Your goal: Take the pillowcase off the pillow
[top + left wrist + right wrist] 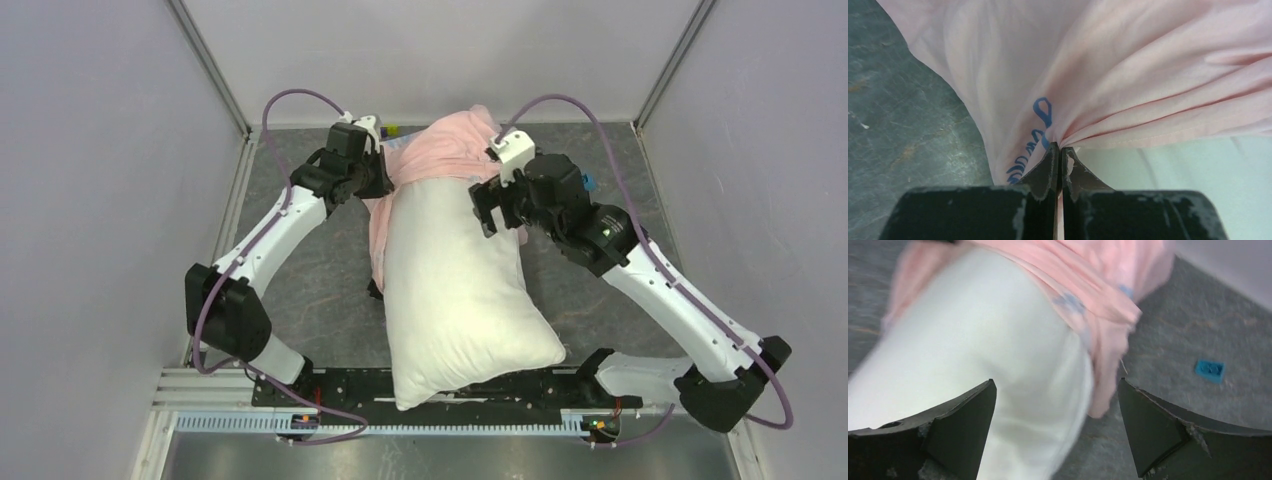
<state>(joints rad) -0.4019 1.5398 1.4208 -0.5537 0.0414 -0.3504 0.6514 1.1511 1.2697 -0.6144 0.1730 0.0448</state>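
My right gripper swings across and down next, clear of the pillowcase (440, 150), since bare white pillow lies back from it and to its left in the top view.
The white pillow (455, 290) lies lengthwise down the middle of the table, its near end at the arm bases. The pale pink pillowcase (440, 150) is bunched over its far end, a strip hanging down its left side. My left gripper (378, 172) is shut on a fold of the pillowcase (1128, 75), next to blue lettering (1040, 125). My right gripper (488, 205) is open over the pillow's right edge (998, 340), with nothing held.
A small blue piece (1209, 369) lies on the grey table right of the pillow, also in the top view (590, 183). Grey walls enclose the table. A black rail (330, 385) runs along the near edge.
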